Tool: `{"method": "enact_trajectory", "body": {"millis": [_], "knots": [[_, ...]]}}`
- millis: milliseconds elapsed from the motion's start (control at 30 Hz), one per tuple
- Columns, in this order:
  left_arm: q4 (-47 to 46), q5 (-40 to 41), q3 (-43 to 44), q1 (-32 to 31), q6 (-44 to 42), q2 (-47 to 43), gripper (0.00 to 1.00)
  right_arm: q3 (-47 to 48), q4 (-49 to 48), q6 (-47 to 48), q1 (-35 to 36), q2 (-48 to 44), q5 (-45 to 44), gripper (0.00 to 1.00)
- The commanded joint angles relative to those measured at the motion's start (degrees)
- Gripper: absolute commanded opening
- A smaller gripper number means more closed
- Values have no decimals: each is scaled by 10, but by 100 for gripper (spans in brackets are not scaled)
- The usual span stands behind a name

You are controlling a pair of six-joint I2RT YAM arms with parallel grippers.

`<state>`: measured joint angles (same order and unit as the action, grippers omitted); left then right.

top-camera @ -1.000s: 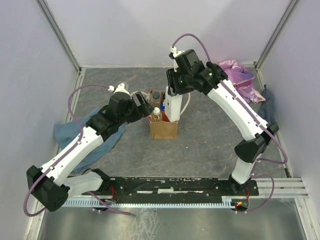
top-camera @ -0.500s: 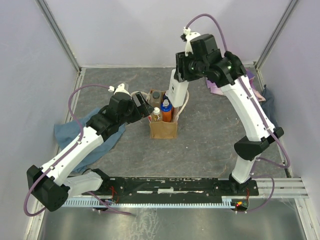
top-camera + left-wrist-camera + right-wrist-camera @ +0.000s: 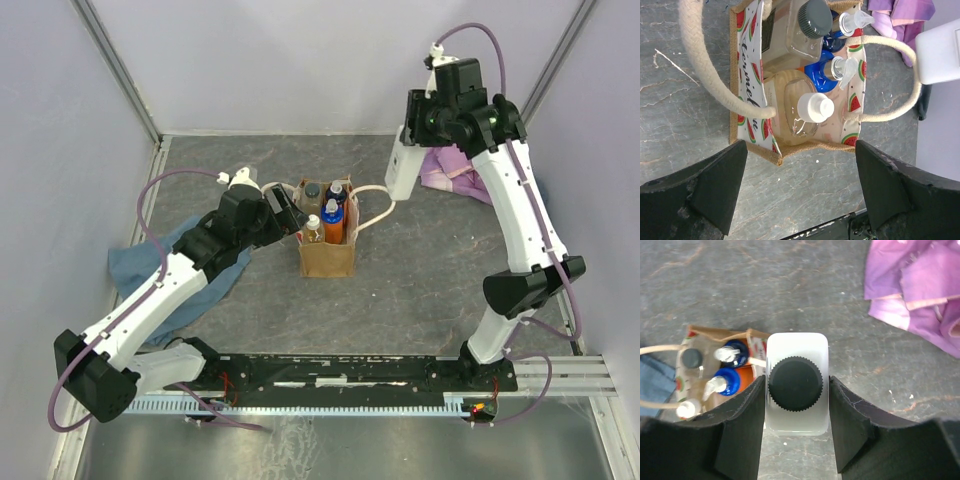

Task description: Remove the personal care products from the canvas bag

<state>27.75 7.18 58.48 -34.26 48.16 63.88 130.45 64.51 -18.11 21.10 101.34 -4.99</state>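
Observation:
I will next move my right gripper away from the bag (image 3: 326, 258) and down, and stand the white bottle on the bare table between the bag and the purple-pink cloth.
The tan canvas bag (image 3: 326, 258) stands mid-table with its cream handles splayed. It still holds a grey-capped clear bottle (image 3: 815, 17), an orange bottle with a blue top, a dark blue bottle (image 3: 822, 80) and a pale bottle with a white cap (image 3: 815, 107). My right gripper (image 3: 409, 140) is shut on the top of a white bottle (image 3: 402, 172) with a black cap, held in the air to the back right of the bag. In the right wrist view the fingers (image 3: 740, 430) clamp the white bottle (image 3: 797, 347) on both sides. My left gripper (image 3: 290, 212) is open and empty at the bag's left rim (image 3: 747, 75).
A blue cloth (image 3: 140, 265) lies under the left arm. A purple-pink cloth (image 3: 455, 170) lies at the back right, just beyond the held bottle; it also shows in the right wrist view (image 3: 920, 285). Enclosure walls stand on three sides.
The right gripper has lifted the white bottle out of the bag and carried it up and to the right. The left arm has not moved.

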Motion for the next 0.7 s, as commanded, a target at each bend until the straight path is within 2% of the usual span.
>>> {"method": "enact_trajectory", "body": {"millis": [0,133,267,500,667], "knots": [[1,-6,15,-4,9,6,95,-71,-128,-20,-54,-70,5,7],[1,-6,11,-3,10,3,95,-152,-179,-19,-90,-90,7,6],[-4,-15,6,-3,14,7,95,-231,-236,-1,-109,-95,-12,1],[-3,-24,4,-3,15,8,95,-367,-363,10,-140,-102,-51,1],[-5,-25,-7,-3,17,2,95,-422,-400,7,-146,-105,-64,1]]}}
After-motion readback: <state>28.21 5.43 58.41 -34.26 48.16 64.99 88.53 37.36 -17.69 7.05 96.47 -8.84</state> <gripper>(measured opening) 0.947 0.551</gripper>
